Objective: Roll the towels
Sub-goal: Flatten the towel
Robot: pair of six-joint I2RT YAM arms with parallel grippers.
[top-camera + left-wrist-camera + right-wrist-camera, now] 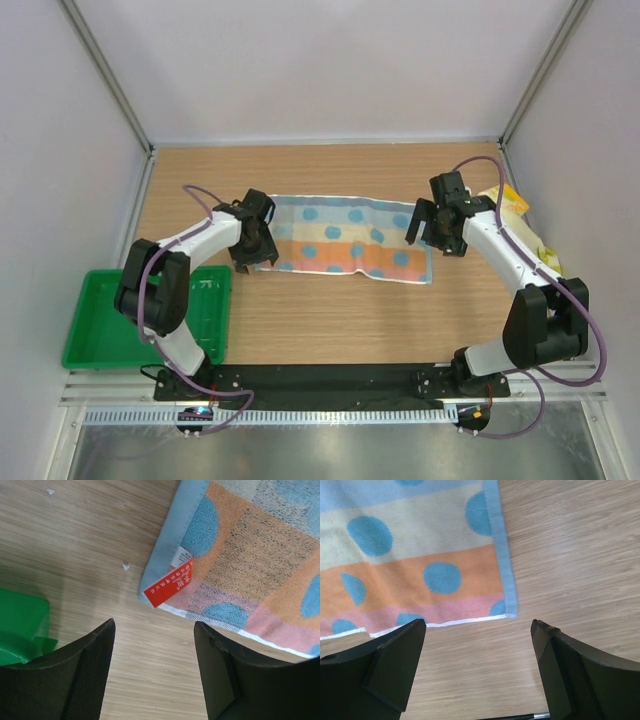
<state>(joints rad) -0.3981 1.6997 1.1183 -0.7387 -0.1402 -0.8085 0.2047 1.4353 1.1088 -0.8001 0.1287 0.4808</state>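
The robot's right gripper will next go down with a slight turn and close on the towel's near blue-hemmed corner (429, 281) (510, 612), because that corner is below its open fingers.
The light blue polka-dot towel (345, 240) lies spread flat in the middle of the wooden table. My left gripper (255, 250) hovers at its left end, open. In the left wrist view the gripper (154, 625) stands over bare wood just short of the towel (250, 555) corner with a red label (169, 585). My right gripper (430, 225) is at the towel's right end, open wide. In the right wrist view that gripper (479, 625) is over bare wood just off the towel (410, 565) corner. The yellow-cream towel (515, 200) lies crumpled at the far right, partly hidden behind the right arm.
A green plastic tray (100, 340) sits at the table's left near corner, close to the left arm's elbow; its edge shows in the left wrist view (20, 625). White walls close in the table at the back and both sides.
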